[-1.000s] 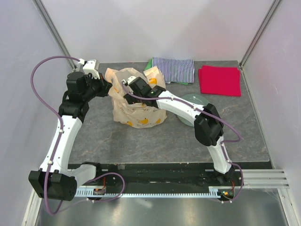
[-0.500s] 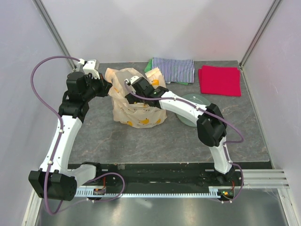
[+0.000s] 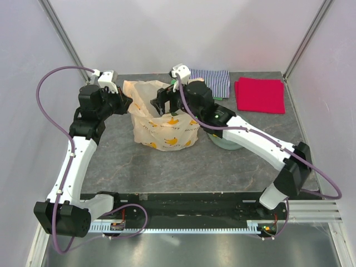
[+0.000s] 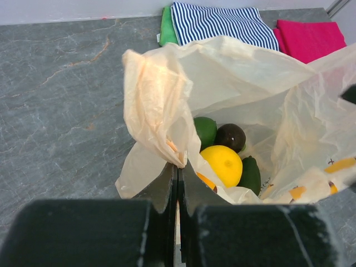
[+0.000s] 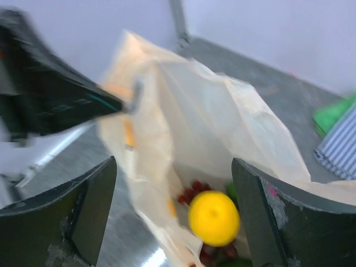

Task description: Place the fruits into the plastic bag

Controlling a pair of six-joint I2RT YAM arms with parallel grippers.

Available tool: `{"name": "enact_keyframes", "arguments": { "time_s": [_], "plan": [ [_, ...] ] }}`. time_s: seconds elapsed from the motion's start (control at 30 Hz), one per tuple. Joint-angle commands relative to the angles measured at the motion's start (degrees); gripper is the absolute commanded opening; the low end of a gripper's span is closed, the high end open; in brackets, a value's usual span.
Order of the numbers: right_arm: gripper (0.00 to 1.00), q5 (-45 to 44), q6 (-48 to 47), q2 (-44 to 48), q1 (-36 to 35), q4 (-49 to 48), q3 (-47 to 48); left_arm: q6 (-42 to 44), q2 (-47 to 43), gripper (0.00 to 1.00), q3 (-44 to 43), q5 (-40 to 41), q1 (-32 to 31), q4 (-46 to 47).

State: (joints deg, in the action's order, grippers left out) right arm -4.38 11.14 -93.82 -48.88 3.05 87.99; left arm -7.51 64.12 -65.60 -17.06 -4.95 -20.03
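The plate's side by the bag is below my empty right gripper and to its right in the top view. I should swing my right gripper there and lower it to close.
The plastic bag (image 3: 167, 133) stands open left of the table's middle, cream with banana prints. My left gripper (image 4: 178, 167) is shut on the bag's left rim (image 4: 158, 111) and holds it up. Down in the bag lie a yellow lemon (image 4: 221, 164), a green lime (image 4: 204, 131), a dark round fruit (image 4: 231, 137) and a dark green avocado (image 4: 250, 173). My right gripper (image 5: 178, 217) hangs open over the bag's mouth with nothing between its fingers (image 5: 92, 206). Below it I see the lemon (image 5: 214, 218) and dark red grapes (image 5: 194, 192), blurred.
A grey-green plate (image 3: 223, 143) lies right of the bag, partly under my right arm. A striped cloth (image 3: 211, 82) on a green one (image 4: 167, 25) and a red cloth (image 3: 260, 94) lie along the back edge. White walls close in the table.
My right arm has lifted its wrist out of the bag and swung its elbow out to the right. The left arm and the bag's held rim have stayed put.
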Motion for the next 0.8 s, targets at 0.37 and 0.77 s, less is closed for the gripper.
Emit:
{"name": "enact_keyframes", "arguments": {
  "time_s": [0.37, 0.77],
  "plan": [
    [0.87, 20.41, -5.75, 20.32, 0.36, -15.39, -12.4, 1.71, -0.84, 0.02, -0.31, -1.04, 0.2, 1.49],
    [0.79, -5.28, 8.53, 30.54, 29.96, -4.81, -23.09, 1.53, -0.75, 0.02, -0.23, -1.31, 0.2, 1.49]
  ]
}}
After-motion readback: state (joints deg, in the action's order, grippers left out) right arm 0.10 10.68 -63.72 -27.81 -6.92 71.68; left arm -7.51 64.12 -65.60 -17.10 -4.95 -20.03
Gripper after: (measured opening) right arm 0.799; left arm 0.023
